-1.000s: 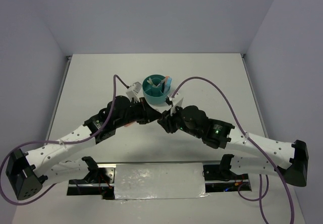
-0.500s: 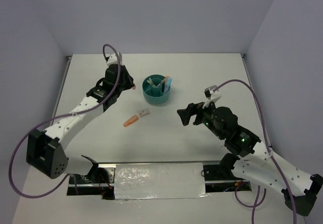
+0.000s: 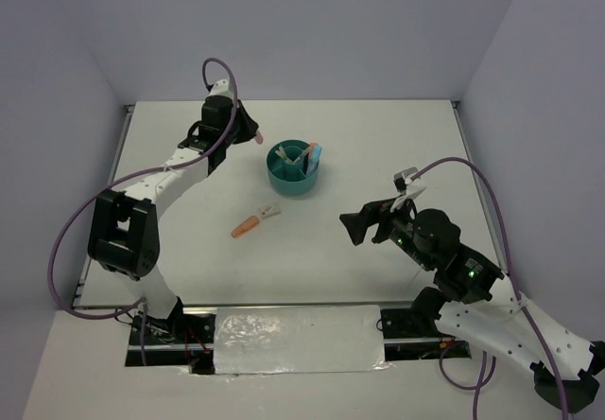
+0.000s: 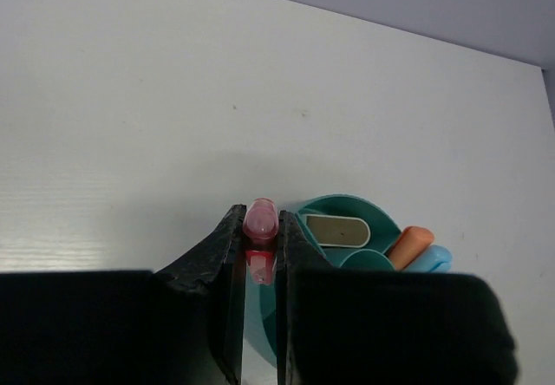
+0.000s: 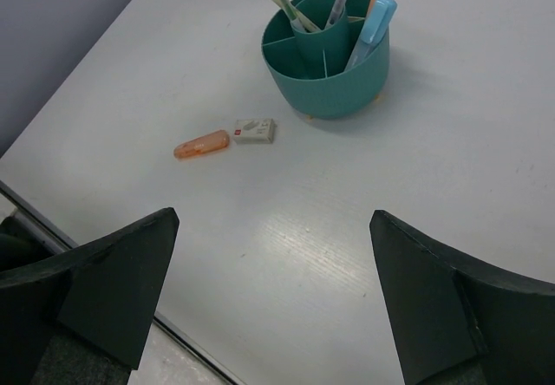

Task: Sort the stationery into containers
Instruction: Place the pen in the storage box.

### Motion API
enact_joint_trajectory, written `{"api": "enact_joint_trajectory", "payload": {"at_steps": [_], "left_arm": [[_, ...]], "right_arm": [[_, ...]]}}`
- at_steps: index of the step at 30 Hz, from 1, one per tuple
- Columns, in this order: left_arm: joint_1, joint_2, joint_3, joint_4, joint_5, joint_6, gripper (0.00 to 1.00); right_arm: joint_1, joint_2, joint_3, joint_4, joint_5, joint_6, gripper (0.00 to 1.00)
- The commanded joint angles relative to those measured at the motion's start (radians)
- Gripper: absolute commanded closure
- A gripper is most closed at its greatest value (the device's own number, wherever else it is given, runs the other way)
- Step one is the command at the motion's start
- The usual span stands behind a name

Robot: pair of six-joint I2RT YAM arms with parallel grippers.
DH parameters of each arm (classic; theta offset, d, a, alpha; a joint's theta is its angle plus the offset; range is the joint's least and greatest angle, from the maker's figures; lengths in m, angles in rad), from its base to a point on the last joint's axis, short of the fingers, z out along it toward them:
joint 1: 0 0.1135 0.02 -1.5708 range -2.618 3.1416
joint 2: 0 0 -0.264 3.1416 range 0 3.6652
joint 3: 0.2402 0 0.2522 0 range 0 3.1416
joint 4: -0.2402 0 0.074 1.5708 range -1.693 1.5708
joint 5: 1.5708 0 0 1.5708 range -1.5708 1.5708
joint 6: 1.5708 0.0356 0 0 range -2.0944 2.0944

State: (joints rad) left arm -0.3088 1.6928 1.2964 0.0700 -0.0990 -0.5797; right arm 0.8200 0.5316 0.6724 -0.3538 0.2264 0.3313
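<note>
The pink stub is outside the container's rim, so the left gripper will move across and down over the container's nearest section, which is to the gripper's right in the top view.
The teal container stands at the table's middle back with pens, a blue marker and an orange piece in its compartments. My left gripper hangs just left of and behind it, shut on a short pink stub that pokes out past the fingertips. In the left wrist view the container's rim lies right beside the jaws. On the table in front of the container lie an orange stub and a small white eraser. My right gripper is wide open and holds nothing, to the right of both.
Purple cables loop over both arms. A foil-covered strip runs along the near edge between the arm bases. Grey walls close the table at the back and the sides.
Both arms have left the spot in front of the container. The left one swung to the back left with the pink stub. The right one drew back right and opened wide.
</note>
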Motion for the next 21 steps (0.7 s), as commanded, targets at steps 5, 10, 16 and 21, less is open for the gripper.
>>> {"api": "enact_joint_trajectory", "payload": {"at_steps": [5, 10, 16, 21], "left_arm": [[-0.006, 0.03, -0.025, 0.152, 0.136, -0.065, 1.0], [-0.006, 0.05, -0.065, 0.206, 0.189, -0.086, 0.99], [-0.01, 0.073, -0.066, 0.215, 0.223, -0.092, 0.92], [-0.01, 0.082, -0.079, 0.217, 0.223, -0.092, 0.57]], "right_arm": [[-0.004, 0.001, 0.004, -0.005, -0.021, -0.018, 0.0], [-0.005, 0.01, 0.003, 0.001, -0.033, -0.021, 0.0], [-0.004, 0.019, 0.01, -0.002, -0.039, -0.025, 0.0], [-0.004, 0.018, 0.015, -0.002, -0.05, -0.029, 0.0]]}}
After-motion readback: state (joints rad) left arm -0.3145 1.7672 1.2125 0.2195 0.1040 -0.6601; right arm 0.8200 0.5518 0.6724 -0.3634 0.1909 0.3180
